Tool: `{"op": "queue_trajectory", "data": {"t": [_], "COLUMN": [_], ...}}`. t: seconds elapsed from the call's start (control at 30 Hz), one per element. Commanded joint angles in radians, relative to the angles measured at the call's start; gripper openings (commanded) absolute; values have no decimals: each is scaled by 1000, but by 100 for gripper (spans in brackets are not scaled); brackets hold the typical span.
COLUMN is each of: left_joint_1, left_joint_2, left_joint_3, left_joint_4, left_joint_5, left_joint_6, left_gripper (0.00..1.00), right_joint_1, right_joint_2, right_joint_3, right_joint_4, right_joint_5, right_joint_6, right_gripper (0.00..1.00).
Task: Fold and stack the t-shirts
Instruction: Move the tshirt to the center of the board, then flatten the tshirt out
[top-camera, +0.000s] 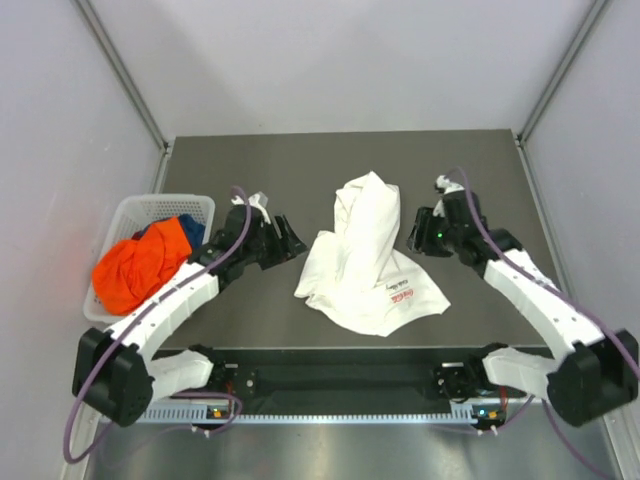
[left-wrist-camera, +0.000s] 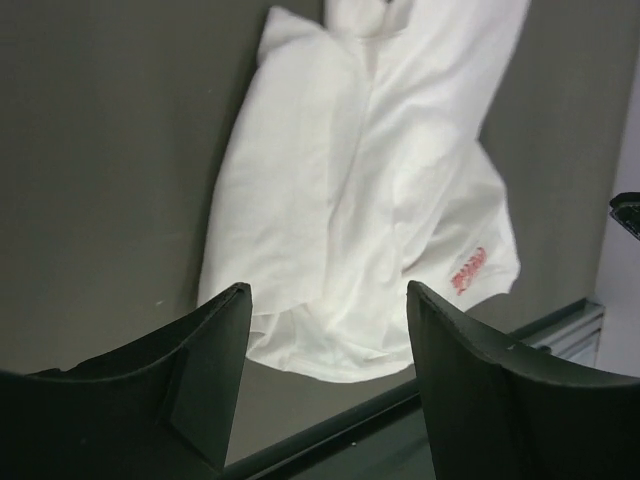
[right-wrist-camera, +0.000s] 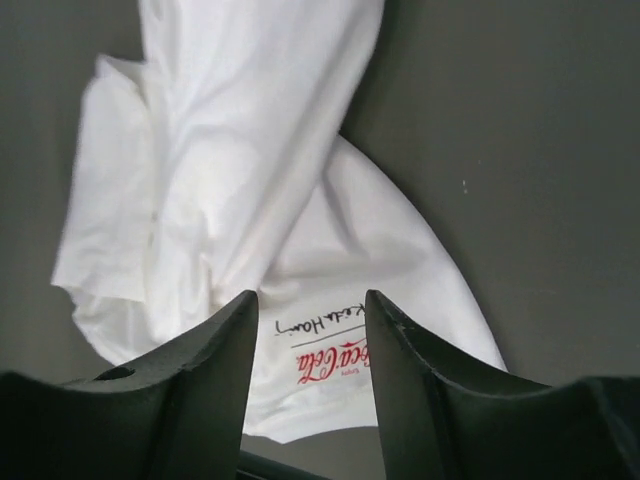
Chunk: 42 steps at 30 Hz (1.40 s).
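I need to lower my left gripper next and pull it back onto the near corner of the shirt's basket-side edge (top-camera: 301, 292) (left-wrist-camera: 214, 291), because that corner sticks out onto bare tabletop.
A white t-shirt (top-camera: 365, 255) lies crumpled and twisted in the middle of the dark table, its red print (top-camera: 400, 293) at the near right corner. My left gripper (top-camera: 288, 240) hovers just left of it, open and empty. In the left wrist view the white t-shirt (left-wrist-camera: 350, 180) lies beyond the left gripper (left-wrist-camera: 328, 290). My right gripper (top-camera: 415, 232) is just right of the shirt, jaws apart with nothing between them. In the right wrist view the right gripper (right-wrist-camera: 311, 295) hangs above the white t-shirt (right-wrist-camera: 230, 150), near its red print (right-wrist-camera: 325, 362). An orange t-shirt (top-camera: 135, 272) and a dark blue one (top-camera: 175, 228) sit in the basket.
A white lattice basket (top-camera: 160, 200) stands at the table's left edge, beside the left arm. The table's near edge is a black rail (top-camera: 350, 380) between the arm bases. Grey walls close in the back and both sides.
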Motion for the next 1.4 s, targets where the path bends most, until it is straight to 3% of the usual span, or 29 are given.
{"op": "queue_trajectory", "data": {"t": [0.0, 0.13, 0.3, 0.67, 1.0, 1.1, 1.13, 1.17, 1.2, 1.23, 1.27, 1.33, 1.37], "left_joint_1": [3, 2, 0, -14, -29, -32, -32, -32, -32, -31, -29, -26, -20], "left_joint_2": [78, 136, 191, 233, 221, 227, 230, 231, 239, 245, 253, 296, 314], "left_joint_3": [-4, -69, -126, -185, -228, -233, -233, -222, -210, -190, -122, -4, 154], "left_joint_4": [-67, -48, 20, 113, 175, 184, 192, 198, 202, 206, 199, 152, 79], "left_joint_5": [-36, -8, 33, 79, 96, 96, 95, 96, 98, 101, 99, 72, 62], "left_joint_6": [27, 34, 49, 9, -23, -32, -34, -34, -31, -28, -9, 4, 21], "left_gripper": [68, 68, 69, 66, 66, 54, 47, 24, 14, 5, 0, 0, 0], "right_joint_1": [63, 54, 24, -18, -38, -38, -39, -38, -39, -38, -39, -64, -79], "right_joint_2": [70, 27, 36, 19, 56, 18, 4, -30, -44, -56, -64, -47, -17], "right_joint_3": [-8, -159, -248, -312, -372, -380, -374, -368, -357, -343, -300, -184, -129], "right_joint_4": [-23, 12, -13, -74, -49, -34, -33, -29, -28, -25, -22, -28, -32], "right_joint_5": [138, 184, 232, 293, 256, 264, 270, 293, 304, 318, 368, 413, 427], "right_joint_6": [50, 95, 87, 289, 420, 432, 434, 429, 423, 414, 390, 362, 316], "right_gripper": [47, 55, 55, 63, 63, 55, 42, 33, 22, 0, 0, 0, 0]}}
